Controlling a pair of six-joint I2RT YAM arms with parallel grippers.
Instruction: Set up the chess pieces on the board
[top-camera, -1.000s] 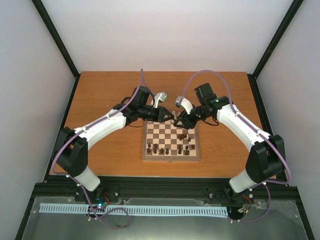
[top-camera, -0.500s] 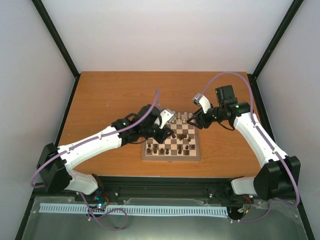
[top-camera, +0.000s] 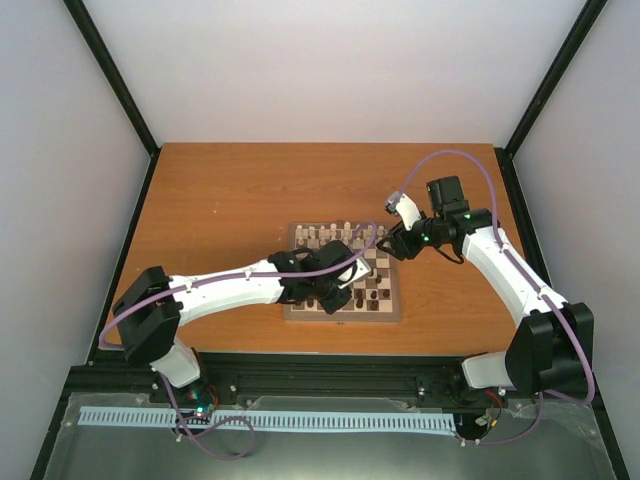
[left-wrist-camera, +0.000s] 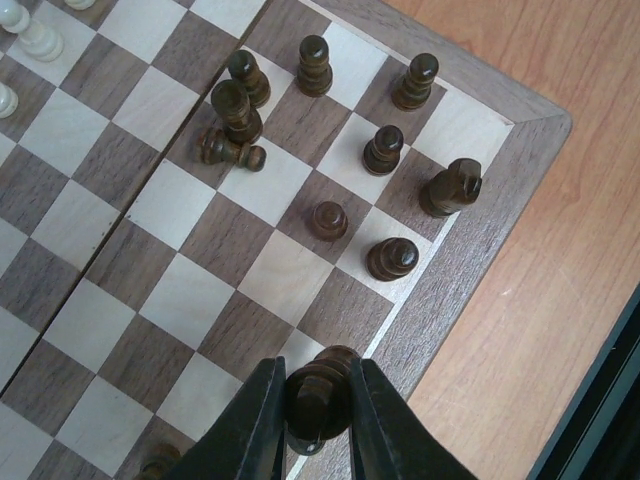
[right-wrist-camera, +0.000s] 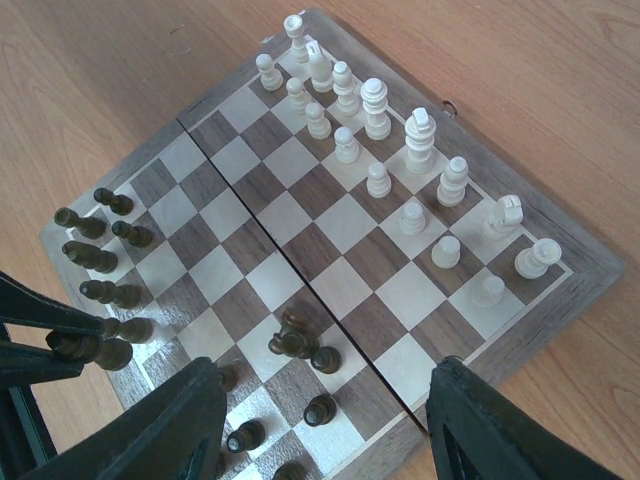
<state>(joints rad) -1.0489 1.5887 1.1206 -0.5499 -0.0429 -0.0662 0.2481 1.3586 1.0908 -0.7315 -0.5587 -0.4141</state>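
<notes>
My left gripper will go down and move along the near row next to the dark square beside the closest scattered piece, because that square is empty.
The board (top-camera: 393, 312) lies in the middle of the table. Cream-white pieces (right-wrist-camera: 380, 110) stand in two rows along its far edge. Dark brown pieces (left-wrist-camera: 385, 150) stand scattered near its near edge, and one (left-wrist-camera: 230, 150) lies on its side. My left gripper (left-wrist-camera: 317, 367) is shut on a dark brown piece (left-wrist-camera: 322, 402), held upright just above the board's near border (left-wrist-camera: 470, 250). In the top view it (top-camera: 335, 287) is over the near rows. My right gripper (right-wrist-camera: 330, 430) is open and empty, above the board's right side (top-camera: 387, 245).
The brown wooden table (top-camera: 220, 190) surrounds the board. Black frame posts (top-camera: 115, 80) stand at the back corners. A black rail (top-camera: 330, 365) runs along the near edge. In the right wrist view a small cluster of dark pieces (right-wrist-camera: 295, 340) lies tumbled mid-board.
My left arm swung from the board's far left corner down to its near rows, a dark piece in its jaws now. My right arm drew back to the board's right edge.
</notes>
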